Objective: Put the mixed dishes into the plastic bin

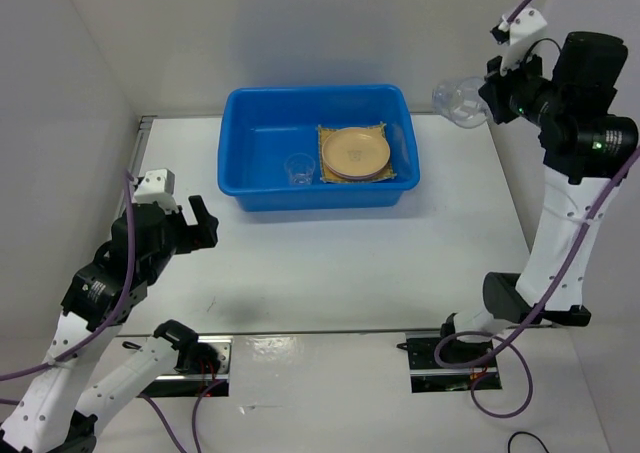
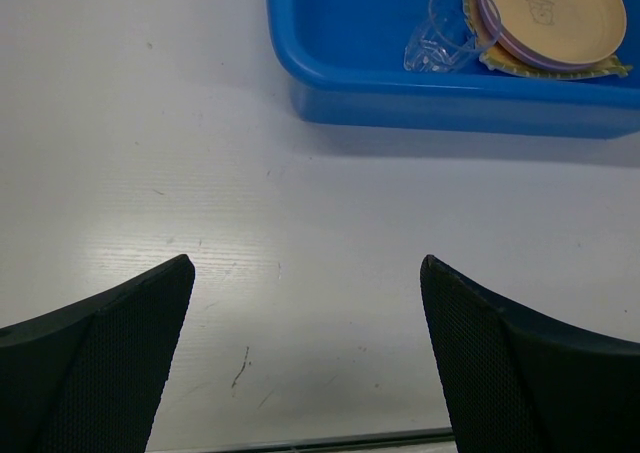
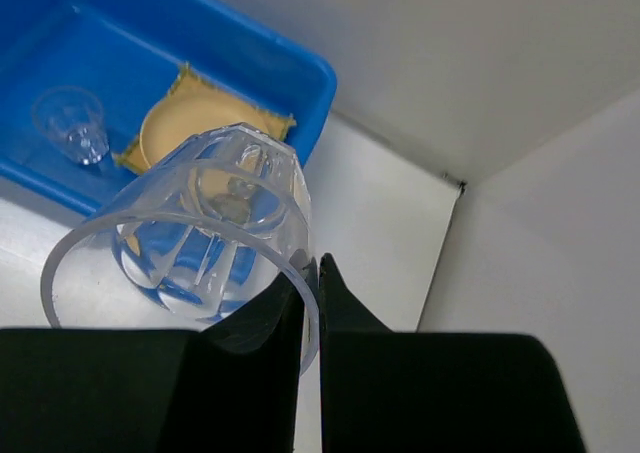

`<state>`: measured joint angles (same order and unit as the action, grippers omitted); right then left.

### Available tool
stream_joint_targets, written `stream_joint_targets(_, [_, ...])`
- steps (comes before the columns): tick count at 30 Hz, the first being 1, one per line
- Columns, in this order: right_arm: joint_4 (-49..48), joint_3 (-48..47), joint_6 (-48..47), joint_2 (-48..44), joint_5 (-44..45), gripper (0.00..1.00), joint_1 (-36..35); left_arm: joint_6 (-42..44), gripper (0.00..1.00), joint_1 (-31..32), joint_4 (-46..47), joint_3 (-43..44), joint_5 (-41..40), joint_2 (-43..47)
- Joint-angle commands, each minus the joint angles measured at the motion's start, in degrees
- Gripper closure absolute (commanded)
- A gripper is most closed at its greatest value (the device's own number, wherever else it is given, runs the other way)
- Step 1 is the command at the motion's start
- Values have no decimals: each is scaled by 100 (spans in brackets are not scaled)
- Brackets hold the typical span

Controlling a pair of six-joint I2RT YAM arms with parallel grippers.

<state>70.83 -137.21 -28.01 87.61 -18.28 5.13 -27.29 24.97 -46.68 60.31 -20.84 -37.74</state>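
I will next move my right gripper to the left in the top view, past the plates, and lower it beside the first cup, because the bare bottom of the bin shows there.
The blue plastic bin [image 1: 250, 123] stands at the back middle of the table. Inside lie the woven yellow mat [image 1: 400, 173], the pink plate edge [image 2: 490, 28] and the tan-yellow plate [image 1: 356, 152] stacked on it, plus one clear cup [image 1: 298, 168] to their left. My right gripper [image 3: 313, 268] is shut on the rim of the second clear cup [image 3: 215, 233] and holds it tilted in the air, right of the bin [image 3: 110, 53], as the top view [image 1: 458, 101] also shows. My left gripper [image 2: 305, 273] is open and empty over bare table, near-left of the bin [image 2: 400, 83].
White walls enclose the table on the left, back and right. A corner seam [image 3: 455, 183] lies beyond the cup in the right wrist view. Cables and the arm bases [image 1: 450, 358] sit at the near edge.
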Motion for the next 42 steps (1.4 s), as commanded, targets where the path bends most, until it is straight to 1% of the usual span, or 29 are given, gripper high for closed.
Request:
stream_joint_targets(1, [370, -814, 314, 745, -280, 100, -160, -57, 0, 25, 150, -20, -104, 38])
stream_joint_targets(2, [370, -1034, 314, 940, -281, 100, -265, -57, 0, 25, 150, -20, -104, 38])
stream_joint_targets(3, [370, -1506, 314, 1124, -177, 100, -597, -57, 0, 25, 150, -20, -104, 38])
stream_joint_targets(4, [370, -1754, 366, 1309, 25, 100, -844, -57, 0, 25, 150, -20, -157, 38])
stream_joint_targets(5, [370, -2201, 427, 1685, 514, 100, -1134, -57, 0, 25, 150, -20, -157, 38])
stream_joint_targets(6, [370, -2379, 428, 1872, 780, 100, -1798, -57, 0, 25, 150, -20, -157, -23])
stream_joint_targets(9, [370, -2862, 533, 2671, 1527, 100, -2707, -57, 0, 25, 150, -20, -219, -94])
stream_joint_targets(10, [370, -2977, 533, 2899, 1643, 100, -3067, -110, 0, 25, 150, -20, -219, -94])
stream_joint_targets(11, [370, -3135, 533, 3432, 1731, 100, -3192, -110, 0, 25, 150, -20, -271, -163])
stream_joint_targets(12, [309, -3572, 533, 3725, 1862, 100, -3280, -110, 0, 25, 150, -20, -271, -164])
stream_joint_targets(14, [213, -4075, 533, 4288, 1863, 100, -3421, -110, 0, 25, 150, -20, -324, -216])
stream_joint_targets(15, [-14, -4199, 586, 4647, 1863, 100, -3483, -110, 0, 25, 150, -20, -324, -217])
stream_joint_targets(17, [-217, -4262, 517, 5070, 1934, 100, -3755, -163, 0, 25, 150, -20, -324, -278])
stream_joint_targets(20, [-298, -4262, 454, 5449, 2066, 100, -4203, -163, 0, 25, 150, -20, -324, -331])
stream_joint_targets(22, [-490, -4262, 402, 5608, 2188, 100, -4483, -163, 0, 25, 150, -20, -324, -392])
stream_joint_targets(27, [-745, -4262, 235, 6117, 2303, 100, -4757, -163, 0, 25, 150, -20, -324, -454])
stream_joint_targets(35, [-877, -4262, 129, 6619, 2417, 100, -4863, -163, 0, 25, 150, -20, -324, -454])
stream_joint_targets(37, [-930, -4262, 68, 6785, 2470, 99, -4916, -163, 0, 25, 150, -20, -324, -454])
stream_joint_targets(39, [-992, -4262, -2, 6909, 2592, 97, -4969, -163, 0, 25, 150, -20, -324, -454])
stream_joint_targets(42, [-1053, -4086, -160, 7076, 2707, 94, -5091, -163, 0, 25, 150, -20, -324, -507])
